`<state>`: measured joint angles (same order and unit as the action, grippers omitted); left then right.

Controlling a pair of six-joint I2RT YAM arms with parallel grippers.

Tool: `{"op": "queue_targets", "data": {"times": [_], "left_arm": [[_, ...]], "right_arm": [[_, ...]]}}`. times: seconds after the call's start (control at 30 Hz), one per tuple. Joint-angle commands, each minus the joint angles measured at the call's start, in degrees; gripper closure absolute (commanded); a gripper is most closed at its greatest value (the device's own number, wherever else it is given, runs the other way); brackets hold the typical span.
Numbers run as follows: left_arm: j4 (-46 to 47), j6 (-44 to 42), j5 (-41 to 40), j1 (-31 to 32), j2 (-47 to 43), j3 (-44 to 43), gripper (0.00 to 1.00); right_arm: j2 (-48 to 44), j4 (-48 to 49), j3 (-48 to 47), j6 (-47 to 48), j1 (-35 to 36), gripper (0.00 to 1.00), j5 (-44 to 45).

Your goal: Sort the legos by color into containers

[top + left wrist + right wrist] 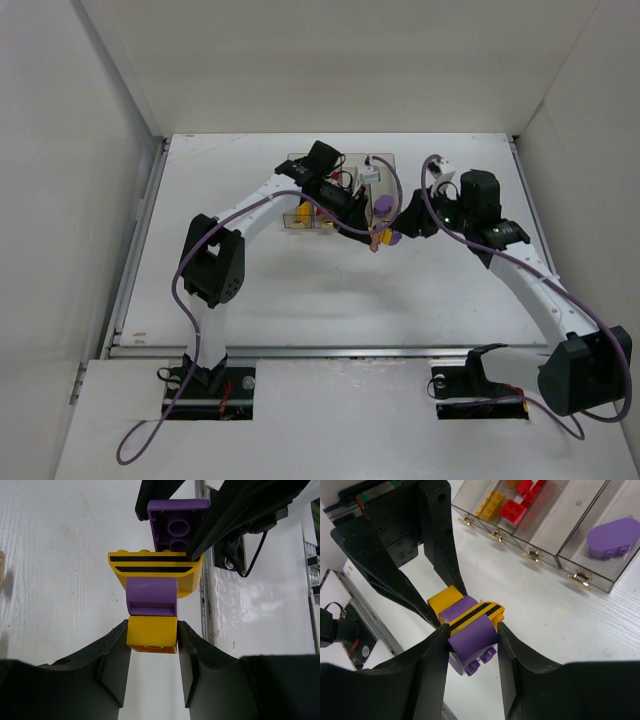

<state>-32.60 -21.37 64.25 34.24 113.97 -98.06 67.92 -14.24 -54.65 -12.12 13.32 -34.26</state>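
The right gripper moves outward, away from the striped piece, over the container holding the purple oval piece (pixel 611 529) next and releases the purple brick (pixel 475 637), matching its color.
A joined cluster of legos (pixel 386 237) hangs above the table in front of the containers (pixel 358 160). It runs from a yellow block (pixel 152 632) through a purple piece (pixel 151 596) and a yellow piece with black stripes (pixel 156 567) to a purple brick (pixel 177 527). My left gripper (pixel 152 630) is shut on the yellow block at one end. My right gripper (pixel 472 635) is shut on the purple brick (pixel 475 637) at the other end. The clear containers (pixel 592 570) hold yellow bricks (pixel 490 505), red bricks (pixel 515 510) and a purple oval piece (pixel 612 537).
White walls enclose the table on the left, back and right. A metal rail (pixel 330 351) runs along the near edge in front of the arm bases. Purple cables (pixel 180 300) trail from both arms.
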Motion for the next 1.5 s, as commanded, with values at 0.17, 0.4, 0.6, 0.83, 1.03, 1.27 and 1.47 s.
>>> {"op": "queue_targets", "data": {"times": [0.17,0.4,0.6,0.83,1.03,1.27,1.47], "left_arm": [[-13.3,-10.4,1.1,-3.3,1.3,-3.9,1.00],[-14.6,-12.6,1.9,-3.3,1.9,-2.2,1.00],[-17.1,-15.7,-2.4,-3.9,0.9,0.3,1.00],[-17.6,-19.0,-6.0,-8.7,-5.3,6.9,1.00],[-16.4,-18.9,-11.2,-10.6,-11.0,10.8,1.00],[-14.8,-17.1,-12.4,-10.6,-14.7,11.9,1.00],[-14.8,-16.5,-12.9,-10.6,-15.7,12.5,1.00]], "right_arm": [[-0.4,-5.1,0.5,4.5,0.4,1.00,7.9],[1.4,-5.3,3.3,4.2,0.4,1.00,7.2],[2.0,-2.1,2.5,-1.7,0.4,1.00,11.8],[10.5,5.3,-9.5,-9.9,4.8,1.00,24.4],[27.7,2.8,-23.2,-10.8,5.4,1.00,37.2],[44.7,-2.2,-41.7,-7.4,5.4,1.00,44.3],[53.3,-9.6,-54.8,-6.3,5.4,0.78,48.8]]}}
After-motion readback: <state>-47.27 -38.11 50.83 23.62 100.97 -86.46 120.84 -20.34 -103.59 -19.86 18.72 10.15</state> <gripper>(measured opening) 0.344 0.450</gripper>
